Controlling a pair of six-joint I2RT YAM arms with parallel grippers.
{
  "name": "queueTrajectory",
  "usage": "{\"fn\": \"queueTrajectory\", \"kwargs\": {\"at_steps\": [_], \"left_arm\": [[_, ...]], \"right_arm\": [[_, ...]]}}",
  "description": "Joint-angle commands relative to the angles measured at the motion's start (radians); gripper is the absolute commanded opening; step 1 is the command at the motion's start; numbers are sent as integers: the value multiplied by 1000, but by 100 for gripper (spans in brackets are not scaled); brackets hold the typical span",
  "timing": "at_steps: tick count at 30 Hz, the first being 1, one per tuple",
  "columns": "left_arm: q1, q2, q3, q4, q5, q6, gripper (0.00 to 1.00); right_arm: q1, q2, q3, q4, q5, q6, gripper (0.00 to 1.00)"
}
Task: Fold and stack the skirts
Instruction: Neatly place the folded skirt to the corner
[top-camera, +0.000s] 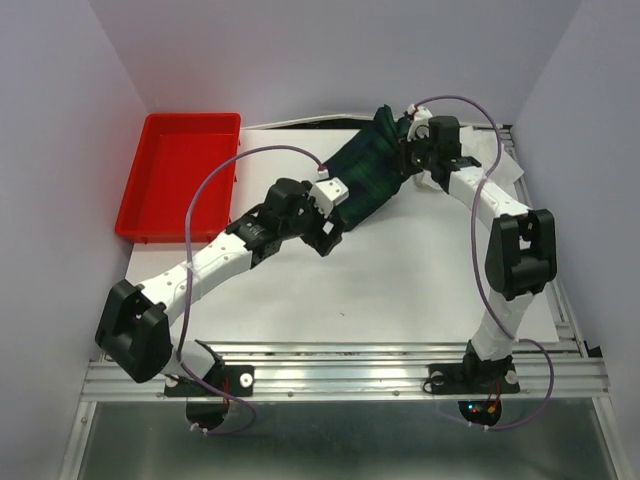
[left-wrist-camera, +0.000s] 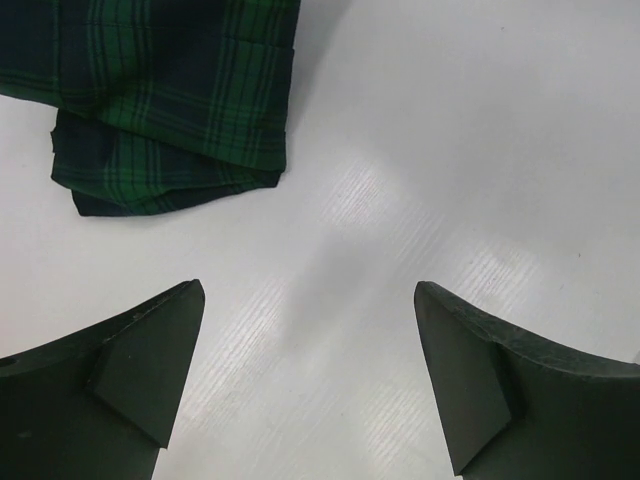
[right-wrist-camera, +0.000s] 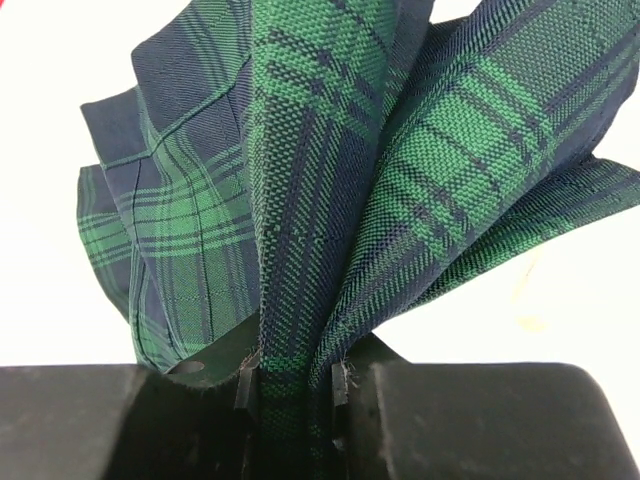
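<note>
My right gripper should move sideways and down to release the skirt (top-camera: 368, 175) on the white thin garment (top-camera: 508, 165), as that lies below, to its right in the top view.
The dark green and navy tartan skirt (top-camera: 368, 175) lies bunched in a long strip at the back middle of the table. My right gripper (top-camera: 408, 152) is shut on its far end and lifts it; in the right wrist view the cloth (right-wrist-camera: 330, 180) fans out from between the closed jaws (right-wrist-camera: 290, 385). My left gripper (top-camera: 328, 238) is open and empty, just off the skirt's near end. In the left wrist view the folded corner (left-wrist-camera: 170, 110) lies beyond the gripper (left-wrist-camera: 308, 292), apart from it. The white thin garment (top-camera: 508, 165) lies at the back right, partly under the right arm.
A red plastic tray (top-camera: 165, 190) stands at the back left. White walls close in the left, back and right sides. A metal rail (top-camera: 350, 375) runs along the near edge by the arm bases.
</note>
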Motion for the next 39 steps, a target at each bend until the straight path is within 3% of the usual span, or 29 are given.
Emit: {"fn": "queueTrajectory", "kwargs": {"at_steps": [1,39], "left_arm": [[3,-53,-14,19,42,-2,98],[3,-34,-11,8,53,34,98]], "right_arm": [[-10,26,140,41,39,-60,1],[-229,87,413,-4,36,-233,1]]}}
